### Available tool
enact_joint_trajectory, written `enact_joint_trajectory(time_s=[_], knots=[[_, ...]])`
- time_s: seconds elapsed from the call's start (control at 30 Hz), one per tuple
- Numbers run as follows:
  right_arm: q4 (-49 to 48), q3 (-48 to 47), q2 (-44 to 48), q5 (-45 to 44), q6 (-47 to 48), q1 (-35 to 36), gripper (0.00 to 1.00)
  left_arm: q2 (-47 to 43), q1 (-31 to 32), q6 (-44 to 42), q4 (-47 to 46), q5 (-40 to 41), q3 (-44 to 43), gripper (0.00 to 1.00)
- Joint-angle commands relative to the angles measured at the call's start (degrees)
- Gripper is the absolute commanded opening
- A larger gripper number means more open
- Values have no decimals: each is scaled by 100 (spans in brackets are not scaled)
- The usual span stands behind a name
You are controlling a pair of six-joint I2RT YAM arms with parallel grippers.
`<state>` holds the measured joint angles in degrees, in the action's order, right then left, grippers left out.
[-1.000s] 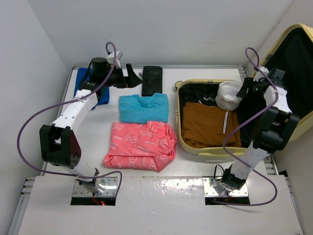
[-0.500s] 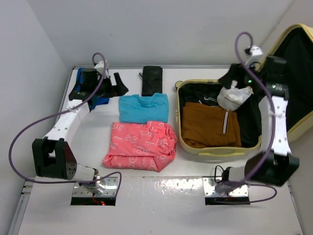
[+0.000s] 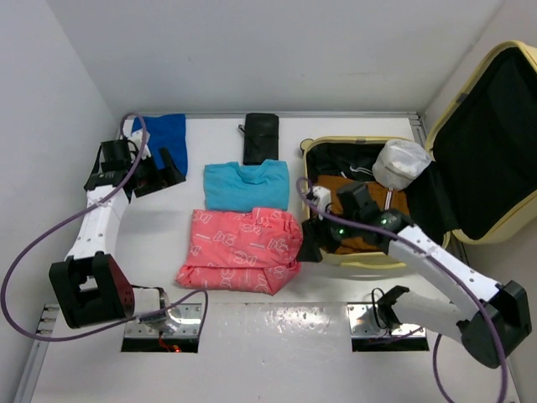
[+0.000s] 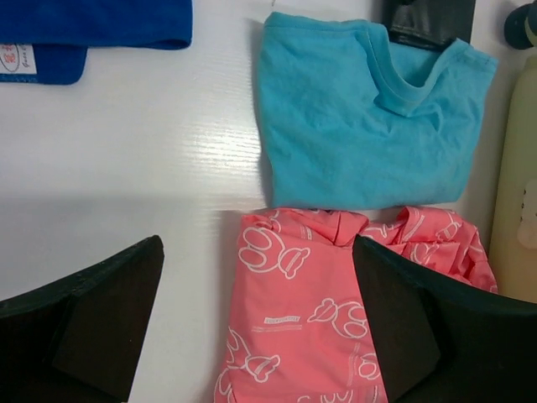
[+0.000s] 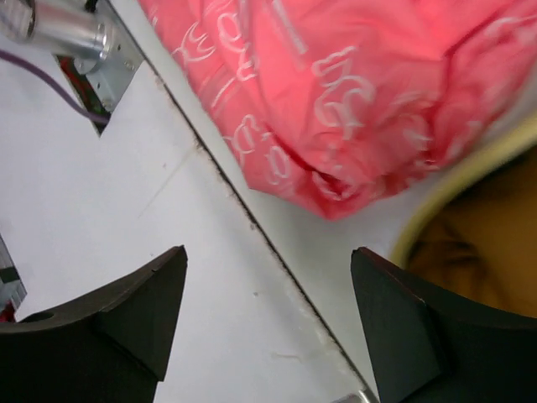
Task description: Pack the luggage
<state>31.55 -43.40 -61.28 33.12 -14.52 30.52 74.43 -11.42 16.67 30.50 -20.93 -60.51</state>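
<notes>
My right gripper comes down onto the pink garment's edge by the suitcase next, since that garment lies below it and left in the top view.
The luggage (image 3: 362, 259) is a pale yellow suitcase lying open at the right, its lid (image 3: 482, 138) propped up. Inside lie a brown garment (image 3: 369, 210) and a white bundle (image 3: 401, 162). A pink printed garment (image 3: 243, 250) lies folded mid-table with a teal shirt (image 3: 246, 185) behind it. My right gripper (image 3: 312, 243) hangs open and empty by the suitcase's front-left corner, over the pink garment's edge (image 5: 352, 92) and the yellow rim (image 5: 453, 197). My left gripper (image 3: 161, 174) is open and empty at the far left, facing the pink garment (image 4: 310, 311) and the teal shirt (image 4: 361, 126).
A blue folded garment (image 3: 164, 134) lies at the back left and a black pouch (image 3: 261, 137) at the back centre. The table's front seam (image 5: 277, 260) runs under my right gripper (image 5: 268, 252). Walls close in the left side and the back.
My right gripper opened, left the white bundle in the suitcase and swung forward to its front-left corner. My left arm drew back off the blue garment toward the left.
</notes>
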Motion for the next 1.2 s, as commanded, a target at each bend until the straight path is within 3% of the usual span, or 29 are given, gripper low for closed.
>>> enact_joint_trajectory(time_s=[0.0, 0.23, 0.47, 0.67, 0.77, 0.9, 1.03, 1.13, 1.17], knots=[[-974, 208, 204, -1185, -920, 603, 78, -332, -62, -216, 254, -333, 188, 100], [-1283, 289, -384, -2476, -1790, 1570, 77, -561, -168, -673, 457, -614, 294, 100], [-178, -687, -1676, -3584, -2537, 1957, 77, -939, -168, -445, 457, -403, 346, 100], [281, -1021, -2257, -3743, -3188, 1984, 78, -1229, -220, -392, 457, -97, 523, 100], [465, -1188, -2573, -3813, -3434, 1984, 80, -1282, -220, -768, 457, -25, 584, 100], [685, -1557, -3232, -3656, -3557, 1914, 82, -1073, -220, -1348, 816, -376, 505, 100], [703, -1777, -3837, -3401, -3575, 1844, 85, -782, -395, -1667, 1169, -1375, 444, 100], [590, -1786, -4049, -3339, -3540, 1668, 85, -554, -553, -1667, 1169, -1791, 496, 100], [537, -1743, -4102, -3139, -3496, 1659, 80, -327, -554, -1667, 1169, -1853, 496, 100]])
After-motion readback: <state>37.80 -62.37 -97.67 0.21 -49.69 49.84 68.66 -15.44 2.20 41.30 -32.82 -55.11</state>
